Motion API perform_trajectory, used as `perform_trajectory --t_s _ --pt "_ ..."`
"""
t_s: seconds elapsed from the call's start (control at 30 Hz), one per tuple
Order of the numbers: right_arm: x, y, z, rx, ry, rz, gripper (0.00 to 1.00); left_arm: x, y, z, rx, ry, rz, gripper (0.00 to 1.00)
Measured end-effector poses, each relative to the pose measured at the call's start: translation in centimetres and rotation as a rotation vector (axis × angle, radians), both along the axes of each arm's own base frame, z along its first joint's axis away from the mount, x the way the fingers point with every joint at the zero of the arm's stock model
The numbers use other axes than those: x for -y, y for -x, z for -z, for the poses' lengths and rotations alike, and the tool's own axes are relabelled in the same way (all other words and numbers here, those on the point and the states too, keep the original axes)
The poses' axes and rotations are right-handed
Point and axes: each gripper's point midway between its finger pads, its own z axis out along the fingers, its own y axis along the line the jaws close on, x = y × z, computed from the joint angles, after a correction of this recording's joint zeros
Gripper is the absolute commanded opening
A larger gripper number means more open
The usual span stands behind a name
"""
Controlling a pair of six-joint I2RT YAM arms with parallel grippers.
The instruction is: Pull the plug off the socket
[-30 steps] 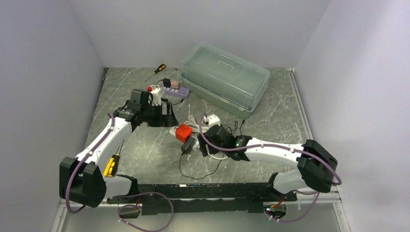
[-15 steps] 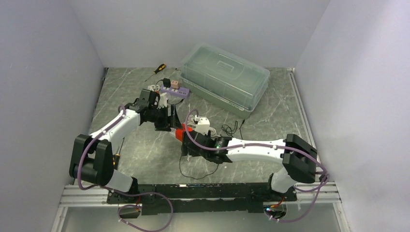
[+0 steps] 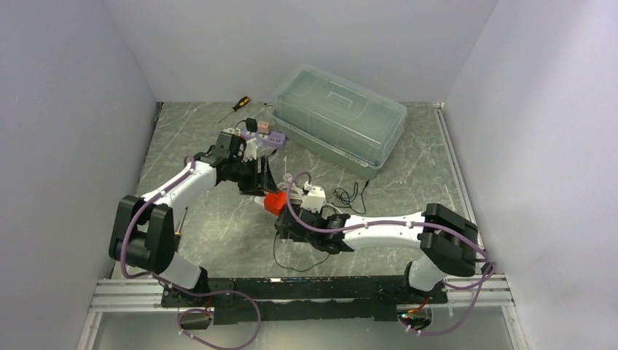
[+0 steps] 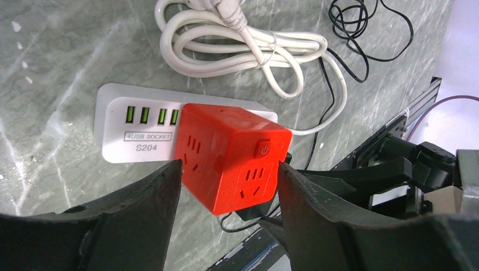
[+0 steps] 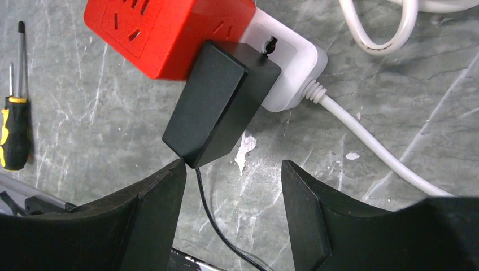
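My right gripper will next go onto the adapter's lower end (image 5: 197, 134) with one finger along each side and close, because that end is right by one finger.
A red cube socket (image 3: 276, 202) sits on a white USB power strip (image 4: 131, 130) on the marble table. A black plug adapter (image 5: 221, 104) is plugged into the strip beside the red cube, its thin black cord trailing toward the near edge. My left gripper (image 4: 229, 183) is open, its fingers straddling the red cube (image 4: 233, 155) without touching it. My right gripper (image 5: 233, 180) is open just below the adapter's lower end; the left finger's tip nearly touches the adapter's corner. The red cube also shows in the right wrist view (image 5: 164, 31).
A coiled white cable (image 4: 243, 48) lies behind the strip. A clear lidded box (image 3: 339, 117) stands at the back. A purple power strip (image 3: 264, 137) and a screwdriver (image 3: 237, 106) lie at the back left. Another yellow-handled screwdriver (image 5: 14, 132) lies left of the cube.
My left gripper has moved right and down over the red cube. My right gripper has moved left to the black adapter's lower end.
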Motion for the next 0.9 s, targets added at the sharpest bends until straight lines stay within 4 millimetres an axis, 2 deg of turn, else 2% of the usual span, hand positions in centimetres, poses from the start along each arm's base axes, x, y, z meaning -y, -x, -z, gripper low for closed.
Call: perform_trajectory --t_s 0.3,0.5,0.63,0.73,0.9 --pt "-0.1 -0.1 0.5 -0.019 -0.068 -0.005 0.72 1.8 0.9 0.1 0.003 -0.005 0.066 0.62" --pt "3.2 -1.7 -0.5 0.002 -0.088 0.065 0.76 2.5 1.7 0.3 -0.006 -0.007 0.085 0.62" --pt "5.8 -3.5 -1.4 0.035 -0.084 0.134 0.77 3.2 3.8 0.8 -0.041 0.008 0.084 0.62" --pt "7.1 -3.9 -1.5 0.052 -0.06 0.15 0.79 4.1 5.7 0.6 -0.048 0.043 0.074 0.62" --pt "7.7 -3.6 -2.4 0.08 -0.035 0.113 0.82 5.4 8.1 0.1 -0.082 0.094 0.076 0.68"
